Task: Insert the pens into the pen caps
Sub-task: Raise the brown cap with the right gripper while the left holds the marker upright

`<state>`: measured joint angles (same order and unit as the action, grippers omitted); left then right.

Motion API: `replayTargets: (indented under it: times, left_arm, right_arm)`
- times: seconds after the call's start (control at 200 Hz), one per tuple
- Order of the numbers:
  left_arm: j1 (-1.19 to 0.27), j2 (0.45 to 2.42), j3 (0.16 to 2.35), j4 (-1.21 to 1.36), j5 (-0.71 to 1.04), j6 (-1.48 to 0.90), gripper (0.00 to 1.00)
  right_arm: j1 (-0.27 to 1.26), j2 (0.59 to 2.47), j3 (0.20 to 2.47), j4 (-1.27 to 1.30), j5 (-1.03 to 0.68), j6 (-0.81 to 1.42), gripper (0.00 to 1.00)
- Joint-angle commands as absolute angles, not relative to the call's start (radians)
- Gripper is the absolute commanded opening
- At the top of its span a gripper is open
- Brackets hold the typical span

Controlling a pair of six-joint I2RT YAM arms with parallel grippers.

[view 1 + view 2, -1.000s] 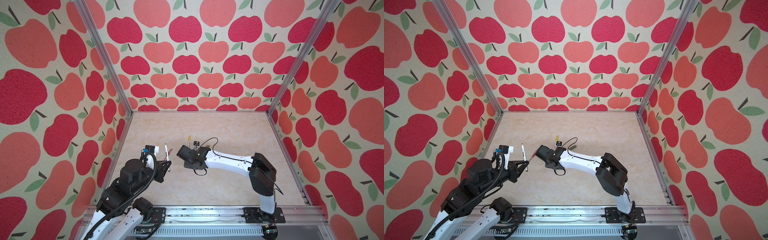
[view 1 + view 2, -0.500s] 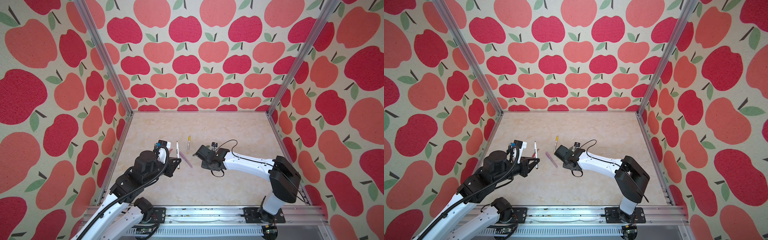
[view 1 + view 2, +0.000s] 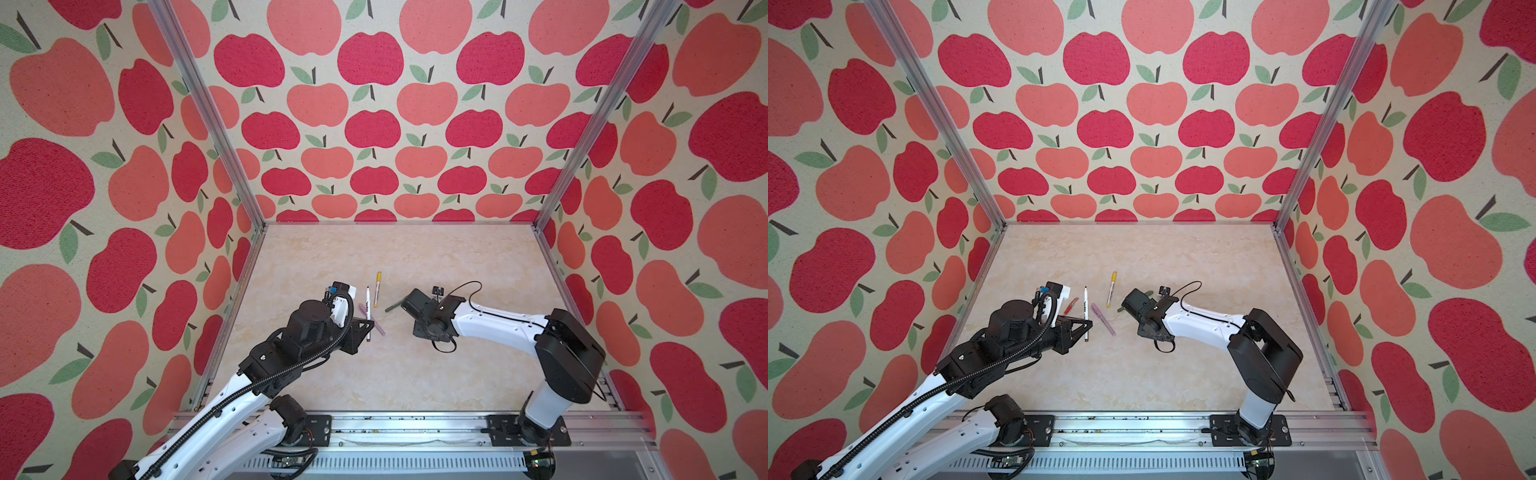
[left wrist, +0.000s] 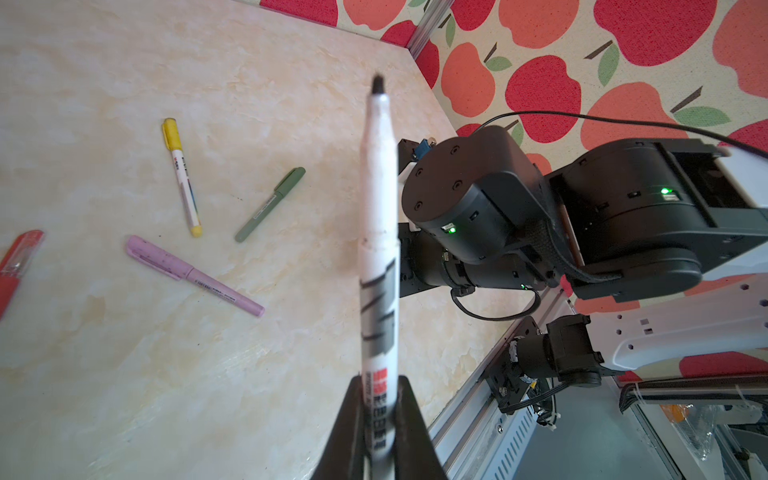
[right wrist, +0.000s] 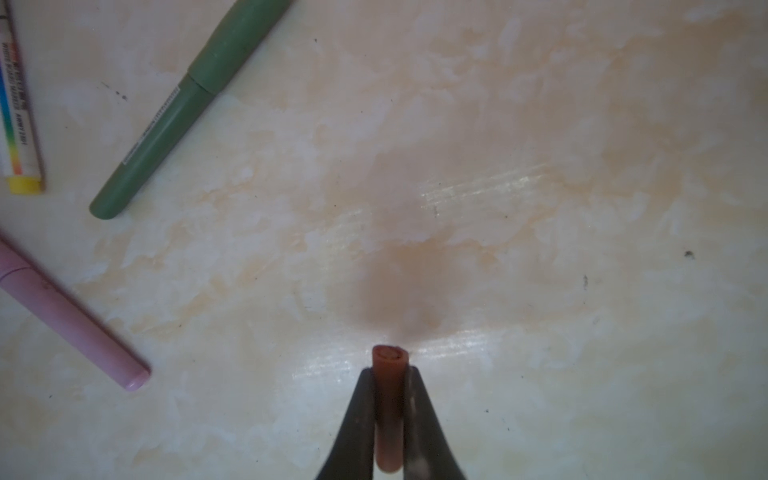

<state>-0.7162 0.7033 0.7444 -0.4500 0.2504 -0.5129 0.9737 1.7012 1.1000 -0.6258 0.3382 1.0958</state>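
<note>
The brown pen cap still hangs above the table. Next, my right gripper lowers it onto the bare tabletop beneath the gripper and releases it.
My left gripper is shut on the white pen with dark print, whose bare dark tip points up. In both top views this pen stands across the left gripper's tips, above the table. My right gripper is shut on the brown pen cap, open end outward, just over the table. Capped yellow, green, lilac and red pens lie flat between the arms.
The right arm's wrist hangs right of the green pen. The lilac pen lies between the two grippers, the yellow pen behind it, the red pen beside the left wrist. Apple-print walls enclose the marbled table.
Both arms have shifted right. My left gripper carried the white pen toward the middle, and my right gripper drew back with the cap, so the gap between them widened, uncovering the lilac and green pens.
</note>
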Motion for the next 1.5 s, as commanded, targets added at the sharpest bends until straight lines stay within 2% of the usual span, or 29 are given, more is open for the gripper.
replayTargets:
  times: [0.0,0.365,0.63,0.755,0.966,1.301,1.496]
  left_arm:
    - [-0.726,0.703,0.73,-0.405,0.234,-0.537,0.0]
    - [-0.735,0.705,0.704,-0.38,0.238,-0.551,0.0]
    - [-0.737,0.727,0.706,-0.367,0.248,-0.546,0.0]
    - [-0.738,0.728,0.709,-0.367,0.249,-0.545,0.0]
    - [-0.738,0.728,0.712,-0.372,0.249,-0.543,0.0]
    - [-0.738,0.727,0.714,-0.376,0.248,-0.543,0.0]
    - [-0.739,0.726,0.716,-0.379,0.245,-0.538,0.0]
  right_arm:
    - [0.963,1.731,1.089,-0.62,0.319,1.058,0.12]
    - [0.937,1.79,1.086,-0.603,0.275,1.035,0.12]
    - [0.93,1.786,1.087,-0.613,0.278,1.029,0.28]
    - [0.923,1.784,1.089,-0.615,0.275,1.023,0.32]
    - [0.913,1.799,1.089,-0.609,0.263,1.017,0.32]
    - [0.908,1.846,1.106,-0.604,0.232,1.006,0.22]
    - [0.908,1.848,1.103,-0.608,0.223,1.017,0.11]
